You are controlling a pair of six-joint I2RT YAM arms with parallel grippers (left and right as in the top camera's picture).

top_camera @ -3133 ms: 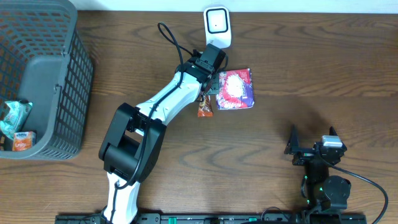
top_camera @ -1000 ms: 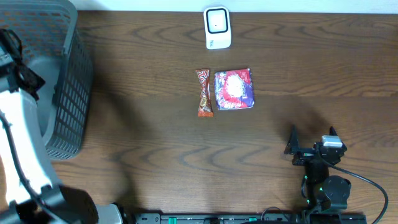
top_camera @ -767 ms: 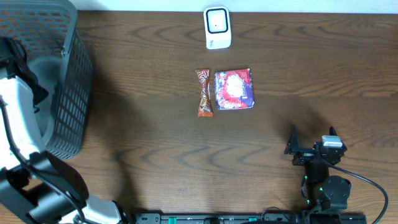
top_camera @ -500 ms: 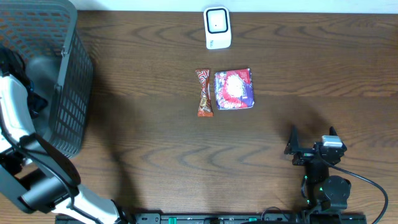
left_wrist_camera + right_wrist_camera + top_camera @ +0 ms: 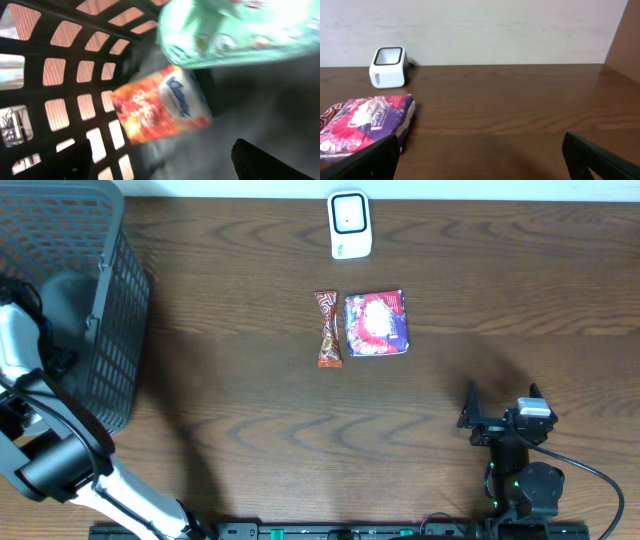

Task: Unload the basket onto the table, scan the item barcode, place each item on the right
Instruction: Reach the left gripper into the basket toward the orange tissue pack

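Observation:
The orange tissue pack (image 5: pixel 160 107) lies on the bottom of the basket within the span of the left gripper's fingers, so the left gripper should go down onto it next and close its fingers across it.
My left arm (image 5: pixel 18 340) reaches down into the grey mesh basket (image 5: pixel 110 290) at the table's left edge. In the left wrist view my left gripper (image 5: pixel 165 170) is open over the basket floor, nothing between its fingers. Just ahead of it lie an orange tissue pack (image 5: pixel 160 107) and a mint-green packet (image 5: pixel 235 30). The white scanner (image 5: pixel 350 225) stands at the back centre. A brown candy bar (image 5: pixel 329 330) and a red-purple packet (image 5: pixel 377 325) lie side by side in front of it. My right gripper (image 5: pixel 500 408) rests open at the front right, empty.
In the left wrist view the basket's dark mesh wall (image 5: pixel 75 85) stands close on the left. In the right wrist view the scanner (image 5: pixel 389 66) and the red-purple packet (image 5: pixel 365 122) lie far left, with bare wood ahead of the right gripper (image 5: pixel 480 165).
My left arm has swung from the scanner area to the basket and sunk deeper into it over the last second. The candy bar and packet stay put. The right arm is still.

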